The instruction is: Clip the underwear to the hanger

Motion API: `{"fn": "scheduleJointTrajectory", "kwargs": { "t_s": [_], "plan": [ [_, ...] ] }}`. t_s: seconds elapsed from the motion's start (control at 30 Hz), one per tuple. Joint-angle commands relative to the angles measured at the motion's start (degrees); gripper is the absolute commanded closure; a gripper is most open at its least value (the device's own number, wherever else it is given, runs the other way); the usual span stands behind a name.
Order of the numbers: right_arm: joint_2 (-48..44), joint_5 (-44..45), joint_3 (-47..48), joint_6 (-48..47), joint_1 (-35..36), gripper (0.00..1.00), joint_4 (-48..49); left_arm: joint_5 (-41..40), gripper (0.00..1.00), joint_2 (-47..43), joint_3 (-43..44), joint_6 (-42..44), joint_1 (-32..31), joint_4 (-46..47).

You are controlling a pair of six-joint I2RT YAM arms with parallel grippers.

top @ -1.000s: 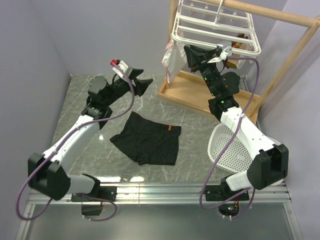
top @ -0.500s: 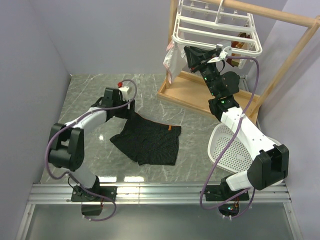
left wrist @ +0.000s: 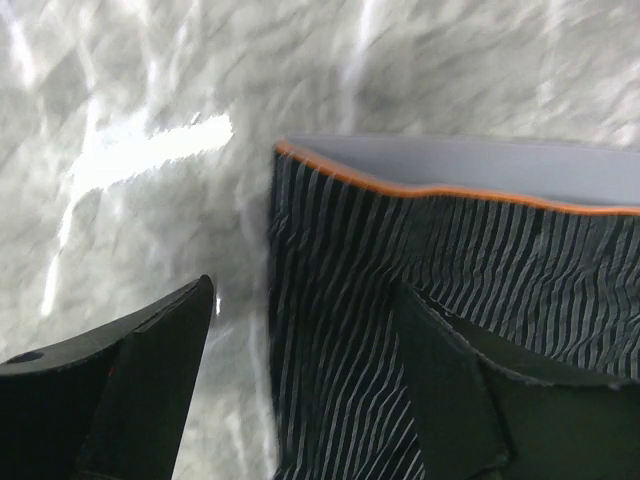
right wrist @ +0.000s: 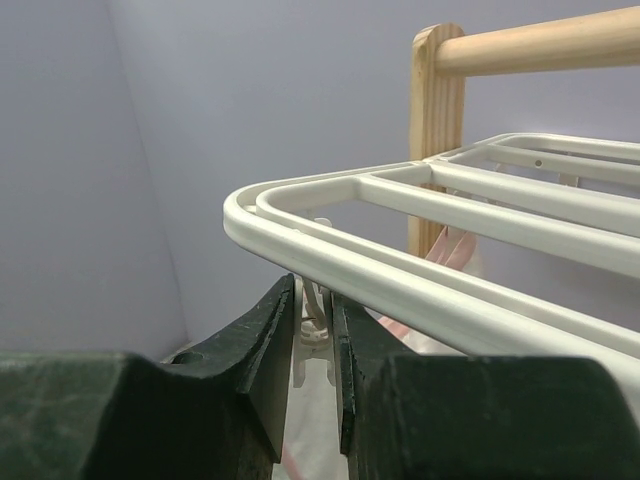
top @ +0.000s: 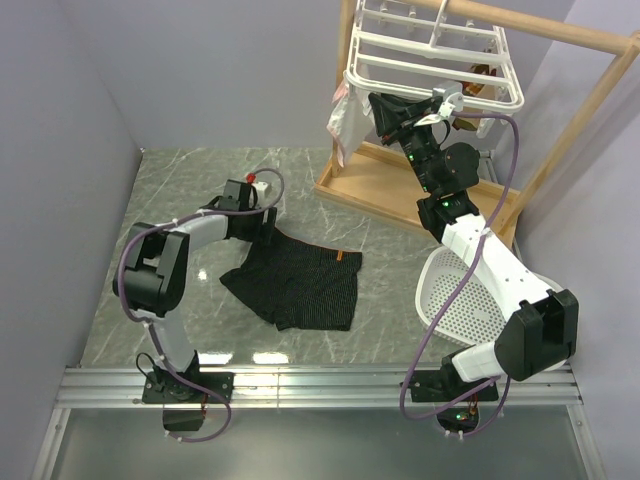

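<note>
The underwear's waistband corner (left wrist: 302, 190) lies to the right in the top view, and my left gripper eases there and closes next, since its fingers straddle the waistband's edge.
The black striped underwear (top: 295, 280) with orange trim lies flat on the marble table. In the left wrist view its orange-edged waistband corner (left wrist: 330, 175) lies just ahead of my fingers. My left gripper (top: 265, 222) is open and low at that corner, one finger on bare table, the other over the fabric (left wrist: 400, 290). The white hanger (top: 430, 70) hangs from the wooden frame. My right gripper (top: 383, 112) is under its front-left edge, shut on a small white clip (right wrist: 316, 315) below the hanger's rim (right wrist: 330, 245).
The wooden frame with tray base (top: 400, 190) stands at the back right. A whitish pouch with red edging (top: 342, 125) hangs at the hanger's left corner. A white perforated basket (top: 465, 300) sits at the right. Purple walls close in left and back.
My left arm swung down and in from high over the table to the underwear's top-left corner. The right arm stayed at the clip.
</note>
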Motion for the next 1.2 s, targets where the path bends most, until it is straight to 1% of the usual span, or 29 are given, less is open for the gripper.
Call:
{"fn": "scheduleJointTrajectory", "kwargs": {
  "t_s": [0.0,0.2,0.3,0.33,0.4,0.43,0.5,0.53,0.57,0.6,0.63,0.67,0.73,0.8,0.83,0.9,1.03,1.17],
  "plan": [
    [-1.43,1.69,1.27,-0.39,-0.21,1.0,1.53,-1.22,0.21,1.7,2.26,-0.23,-2.11,2.78],
    [-1.61,1.87,1.0,-0.65,-0.21,1.0,1.53,-1.66,0.23,4.87,4.45,-1.29,-4.13,2.18],
    [-1.87,1.95,0.83,-0.83,-0.29,1.0,1.53,-1.23,0.4,6.89,6.38,-1.29,-4.31,-0.11],
    [-1.96,2.13,0.74,-0.91,-0.29,1.0,1.53,-0.88,0.52,7.76,7.17,-0.5,-4.4,-0.81],
    [-2.05,2.13,0.65,-1.0,-0.21,1.0,1.53,0.26,0.66,8.47,7.88,-0.14,-4.4,-2.74],
    [-2.13,2.04,0.48,-1.09,-0.21,1.0,1.53,1.14,0.77,8.65,8.23,0.64,-4.4,-3.1],
    [-2.22,2.13,0.39,-1.18,-0.21,1.0,1.53,3.16,0.86,7.34,7.62,1.26,-4.31,-1.54],
    [-2.22,2.13,0.39,-1.09,-0.21,1.0,1.44,4.48,0.95,6.2,6.4,2.13,-4.4,0.22],
    [-2.22,2.22,0.39,-1.09,-0.29,1.0,1.44,5.62,0.97,3.06,5.52,2.93,-4.49,2.24],
    [-2.4,2.13,0.39,-0.92,-0.29,1.0,1.44,7.11,0.99,1.29,4.64,3.37,-5.01,4.34],
    [-2.31,1.96,0.3,-0.74,-0.21,1.0,1.35,9.56,1.0,-2.56,2.98,5.98,-5.01,9.5],
    [-2.31,1.95,0.3,-0.56,-0.21,1.0,1.44,11.24,1.0,-4.51,2.0,6.36,-5.1,11.55],
    [-2.14,1.87,0.47,-0.21,-0.21,1.0,1.44,16.16,1.0,-9.34,-0.98,7.67,-6.06,21.71],
    [-1.96,1.87,0.65,0.05,-0.29,1.0,1.26,18.72,1.0,-11.12,-1.96,7.77,-7.29,26.76],
    [-1.87,1.78,1.0,0.23,-0.29,1.0,1.18,20.47,1.0,-11.56,-1.44,6.81,-7.65,28.34],
    [-1.78,1.6,1.27,0.58,-0.21,1.0,0.91,20.92,1.0,-11.3,0.23,5.93,-9.22,30.82],
    [-1.96,1.25,1.36,1.11,-0.21,1.0,0.47,19.87,1.0,-9.99,5.23,4.52,-11.51,34.24],
    [-2.22,0.55,0.92,2.07,-0.29,1.0,0.12,19.25,1.0,-10.07,7.17,4.69,-13.8,38.81]
  ]
}}
